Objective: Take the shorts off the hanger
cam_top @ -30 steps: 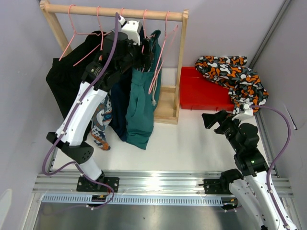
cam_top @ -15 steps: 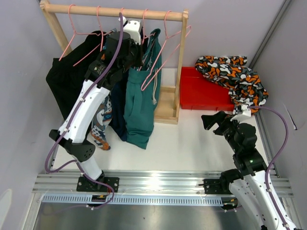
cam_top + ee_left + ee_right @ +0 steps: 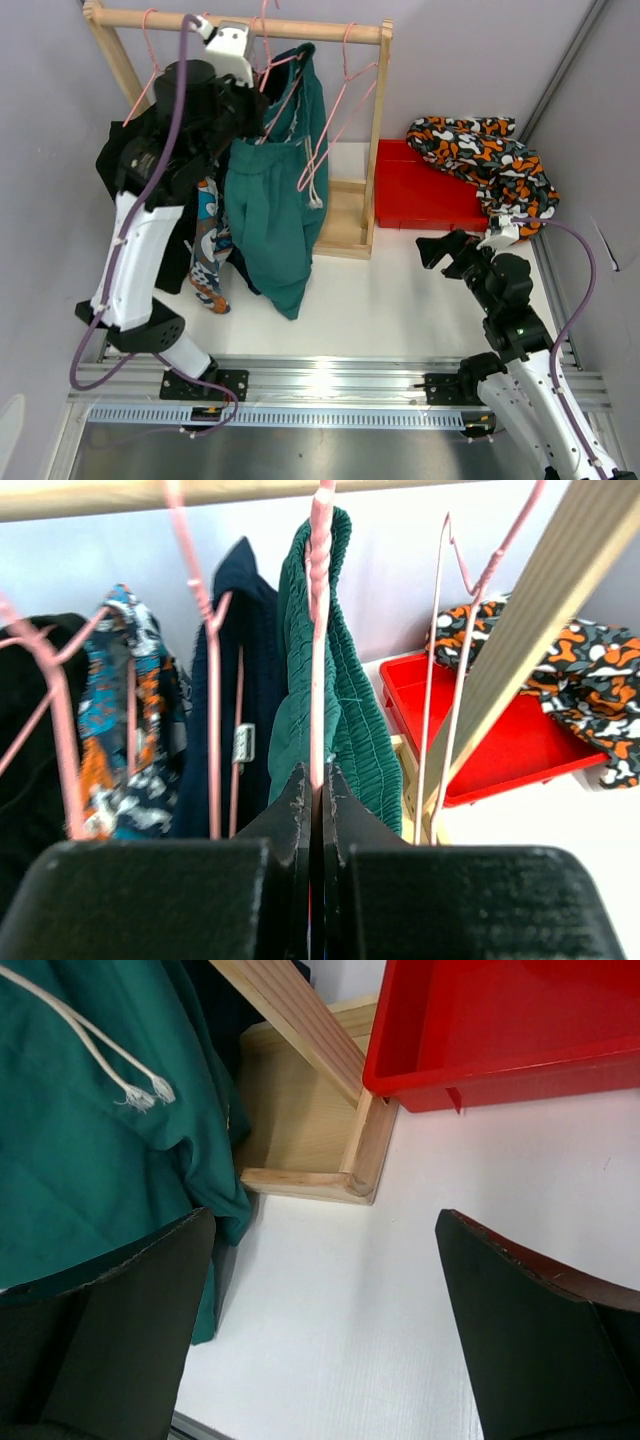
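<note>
Next, my right gripper travels to the left in the top view and closes on the fold at the teal shorts' waist, since the left gripper holds their hanger.
My left gripper (image 3: 318,780) is shut on the pink wire hanger (image 3: 322,630) that carries the teal green shorts (image 3: 350,710), high beside the wooden rail (image 3: 250,22). From above, the teal shorts (image 3: 265,210) hang tilted below the left gripper (image 3: 260,105). Navy shorts (image 3: 255,680), blue-orange patterned shorts (image 3: 125,700) and black shorts (image 3: 25,730) hang on other pink hangers to the left. Black-orange-white patterned shorts (image 3: 490,150) lie over the red bin (image 3: 420,190). My right gripper (image 3: 445,248) stands open above the white table, nothing between its fingers.
An empty pink hanger (image 3: 345,100) hangs near the rack's right post (image 3: 378,130). The rack's wooden base (image 3: 310,1130) sits beside the red bin (image 3: 500,1030). The teal shorts' hem and drawstring (image 3: 100,1055) hang left of the right gripper (image 3: 320,1290). Grey walls close both sides.
The left gripper has shut on the hanger, and the arm has moved up and left with it. The teal shorts have swung left along. The right arm has barely moved.
</note>
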Motion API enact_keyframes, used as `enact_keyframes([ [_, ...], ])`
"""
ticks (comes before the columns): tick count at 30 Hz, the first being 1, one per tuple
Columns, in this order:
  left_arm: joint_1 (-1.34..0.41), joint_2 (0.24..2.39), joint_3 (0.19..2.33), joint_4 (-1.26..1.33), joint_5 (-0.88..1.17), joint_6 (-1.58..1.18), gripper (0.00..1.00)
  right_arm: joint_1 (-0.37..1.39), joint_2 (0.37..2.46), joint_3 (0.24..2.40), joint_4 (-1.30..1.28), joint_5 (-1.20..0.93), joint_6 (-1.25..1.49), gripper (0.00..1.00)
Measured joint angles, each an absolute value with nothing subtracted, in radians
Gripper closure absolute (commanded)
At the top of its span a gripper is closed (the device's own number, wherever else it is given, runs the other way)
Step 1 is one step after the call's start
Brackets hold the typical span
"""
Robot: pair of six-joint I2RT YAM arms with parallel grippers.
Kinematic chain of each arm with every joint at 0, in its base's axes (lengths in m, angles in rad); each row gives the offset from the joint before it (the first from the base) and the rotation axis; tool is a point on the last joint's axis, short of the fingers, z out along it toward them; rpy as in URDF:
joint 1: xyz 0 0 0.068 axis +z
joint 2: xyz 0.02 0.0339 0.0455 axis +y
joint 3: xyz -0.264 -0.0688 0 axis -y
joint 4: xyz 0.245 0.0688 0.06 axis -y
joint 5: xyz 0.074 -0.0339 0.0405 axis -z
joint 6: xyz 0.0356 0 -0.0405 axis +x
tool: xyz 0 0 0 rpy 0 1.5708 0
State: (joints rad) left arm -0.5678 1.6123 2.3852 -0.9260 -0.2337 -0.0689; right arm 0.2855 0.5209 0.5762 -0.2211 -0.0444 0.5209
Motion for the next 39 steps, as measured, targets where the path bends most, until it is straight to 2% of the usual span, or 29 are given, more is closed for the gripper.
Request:
enact_keyframes([
  [5,-0.568,1.469,2.291,-0.950,-0.225,-0.071,1.00,0.286,0.540,0.590,-0.210,-0.068,0.503,0.00],
  [9,-0.567,1.237,1.975,-0.919,-0.186,-0.083,1.00,0.287,0.542,0.612,-0.191,-0.150,0.481,0.01],
  [13,-0.567,1.018,1.662,-0.937,-0.125,-0.106,1.00,0.303,0.561,0.648,-0.138,-0.320,0.450,0.01],
  [20,-0.575,0.790,1.338,-1.055,0.022,-0.135,1.00,0.468,0.713,0.806,-0.073,-0.496,0.376,0.00],
  [24,-0.579,0.735,1.346,-1.112,0.145,-0.154,1.00,0.634,0.813,0.856,-0.075,-0.449,0.297,0.01],
  [27,-0.596,0.715,1.431,-1.140,0.212,-0.176,1.00,0.732,0.884,0.861,-0.084,-0.384,0.246,0.01],
  [32,-0.607,0.692,1.562,-1.131,0.266,-0.198,1.00,0.788,0.937,0.862,-0.093,-0.282,0.208,0.01],
  [39,-0.608,0.694,1.578,-1.129,0.313,-0.210,1.00,0.812,0.938,0.872,-0.062,-0.163,0.192,0.00],
])
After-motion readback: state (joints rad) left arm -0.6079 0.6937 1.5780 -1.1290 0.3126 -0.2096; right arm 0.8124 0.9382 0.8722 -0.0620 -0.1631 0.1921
